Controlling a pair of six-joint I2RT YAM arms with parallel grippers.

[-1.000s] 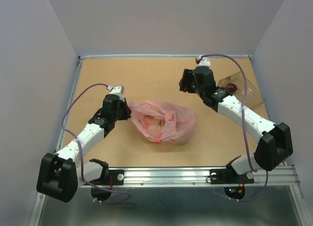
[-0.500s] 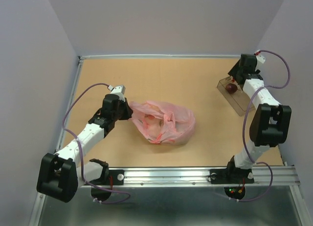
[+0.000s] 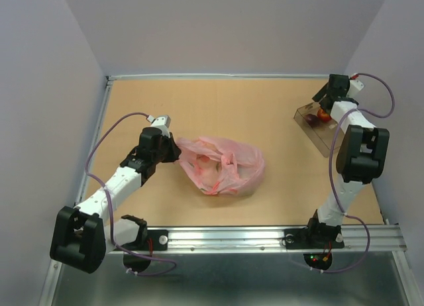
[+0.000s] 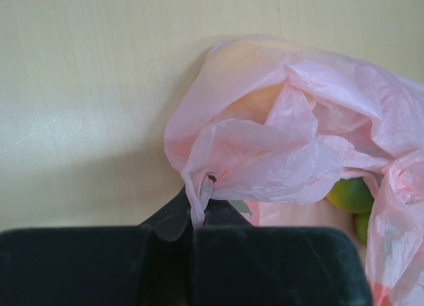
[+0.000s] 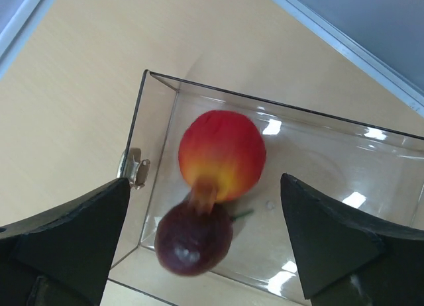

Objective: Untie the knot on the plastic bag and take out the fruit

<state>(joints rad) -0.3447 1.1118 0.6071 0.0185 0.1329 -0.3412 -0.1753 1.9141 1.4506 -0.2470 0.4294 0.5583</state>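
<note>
The bag's far edge is back from my right gripper and to its left in the top view. Fruit is still in the bag, so I will sweep there and go lower next.
The pink plastic bag [image 3: 222, 164] lies mid-table, crumpled and open at the top. My left gripper [image 3: 171, 149] is shut on a twisted strip of the bag's left edge [image 4: 199, 199]. Green fruit [image 4: 350, 195] shows inside the bag in the left wrist view. No tied knot is visible. My right gripper [image 3: 326, 102] is open above the clear box [image 3: 326, 134] at the far right. In the box lie a red-yellow fruit [image 5: 222, 153] and a dark purple fruit [image 5: 193, 236], both free between my wide-open fingers [image 5: 73, 226].
The clear rigid box [image 5: 152, 120] has a small metal latch [image 5: 134, 168] on its wall. The table's raised rim [image 3: 225, 75] runs along the back. A grey wall stands close on the right.
My right arm swung from the table's middle to the far right over the clear box. A red-yellow fruit now lies in the box beside the purple one. The left arm has not moved.
</note>
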